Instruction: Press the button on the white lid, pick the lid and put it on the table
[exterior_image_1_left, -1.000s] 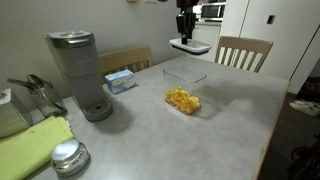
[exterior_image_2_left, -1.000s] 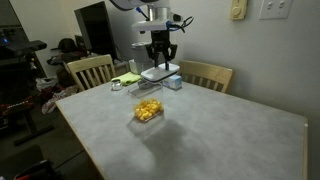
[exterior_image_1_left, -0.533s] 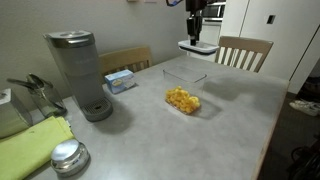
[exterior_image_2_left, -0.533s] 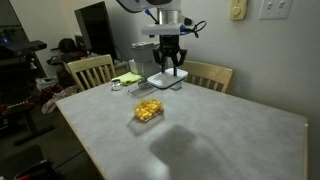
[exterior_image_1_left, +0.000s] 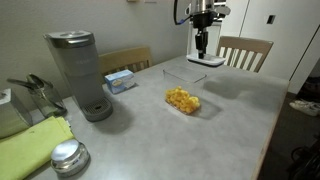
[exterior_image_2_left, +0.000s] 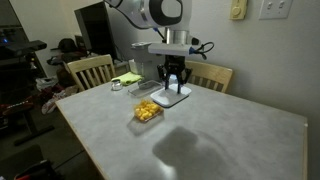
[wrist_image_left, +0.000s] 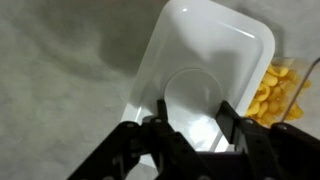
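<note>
The bare grey tabletop (exterior_image_2_left: 176, 129) beside the yellow food is free below, so my gripper needs to lower the white lid (exterior_image_2_left: 172, 96) straight down onto it next and let go.
My gripper (exterior_image_1_left: 202, 48) is shut on the white lid (exterior_image_1_left: 207, 61) and holds it in the air beside the clear container of yellow food (exterior_image_1_left: 183, 86). In an exterior view the white lid (exterior_image_2_left: 172, 96) hangs under the gripper (exterior_image_2_left: 175, 85), a little above the grey table (exterior_image_2_left: 220, 135). In the wrist view the white lid (wrist_image_left: 205, 55) fills the middle of the frame, with the fingers (wrist_image_left: 192, 118) clamped on the raised round button part (wrist_image_left: 195, 93) at its centre. Yellow food (wrist_image_left: 277, 88) shows at the right edge.
A grey coffee machine (exterior_image_1_left: 79, 72) stands at the left, with a blue box (exterior_image_1_left: 119, 80) behind it. A round silver lid (exterior_image_1_left: 67, 155) and a green cloth (exterior_image_1_left: 32, 145) lie at the near left. Wooden chairs (exterior_image_1_left: 244, 51) stand at the far edge.
The gripper has carried the white lid sideways off the clear container and lowered it toward the table.
</note>
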